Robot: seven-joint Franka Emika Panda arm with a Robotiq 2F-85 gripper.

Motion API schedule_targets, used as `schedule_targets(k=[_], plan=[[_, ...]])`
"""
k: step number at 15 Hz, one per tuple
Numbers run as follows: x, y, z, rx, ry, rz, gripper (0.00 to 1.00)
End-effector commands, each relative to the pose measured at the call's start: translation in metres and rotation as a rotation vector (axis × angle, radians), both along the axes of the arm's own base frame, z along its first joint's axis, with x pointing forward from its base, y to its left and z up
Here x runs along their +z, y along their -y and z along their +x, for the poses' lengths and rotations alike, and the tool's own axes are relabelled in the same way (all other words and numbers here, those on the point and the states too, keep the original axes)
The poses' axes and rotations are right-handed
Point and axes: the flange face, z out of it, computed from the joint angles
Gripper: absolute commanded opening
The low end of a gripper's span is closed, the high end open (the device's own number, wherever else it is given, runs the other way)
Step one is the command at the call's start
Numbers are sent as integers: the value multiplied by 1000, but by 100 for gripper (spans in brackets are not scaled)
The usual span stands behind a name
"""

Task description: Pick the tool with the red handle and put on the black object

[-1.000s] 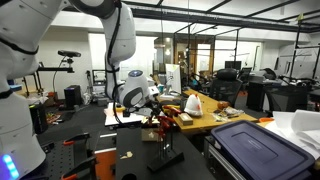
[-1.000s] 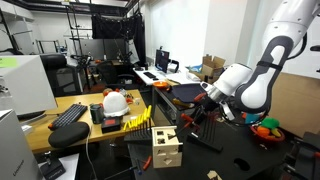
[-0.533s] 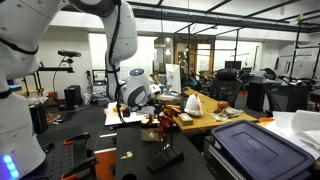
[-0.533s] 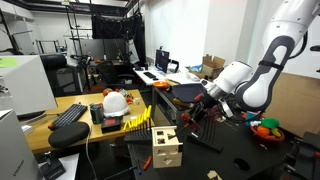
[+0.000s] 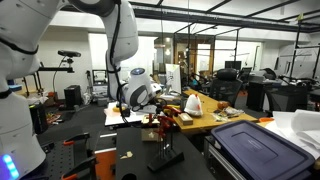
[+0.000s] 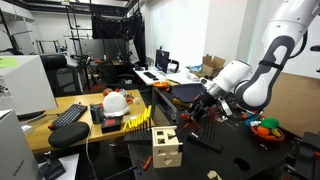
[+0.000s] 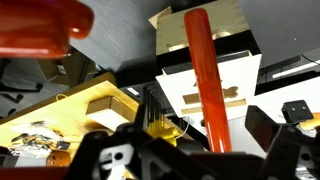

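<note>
Next, my gripper moves slightly toward the right in the wrist view, as the handle is nearer that side. This centers the tool's red handle between its fingers to close.
The tool's long red handle runs down the middle of the wrist view and passes between my two dark fingers. My gripper is open, its jaws wide apart on either side of the handle, without pressing on it. In both exterior views the gripper hangs low over the dark table beside a small rack with red-handled tools. A flat black object lies on the table just in front of the gripper. Its shape is hard to make out.
A pale wooden box with cut-out holes stands near the tool. A second red handle fills the wrist view's top left. A yellow comb-like rack stands beside the wooden desk, where a plush toy and a keyboard sit. A dark bin stands in the foreground.
</note>
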Motion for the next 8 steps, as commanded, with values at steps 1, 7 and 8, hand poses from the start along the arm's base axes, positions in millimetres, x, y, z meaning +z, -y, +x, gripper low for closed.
schedule_targets(k=[1, 7, 8], plan=[[-1, -3, -7, 1, -17, 5, 100], [-12, -9, -14, 12, -42, 14, 100], [-14, -10, -14, 14, -45, 15, 100]])
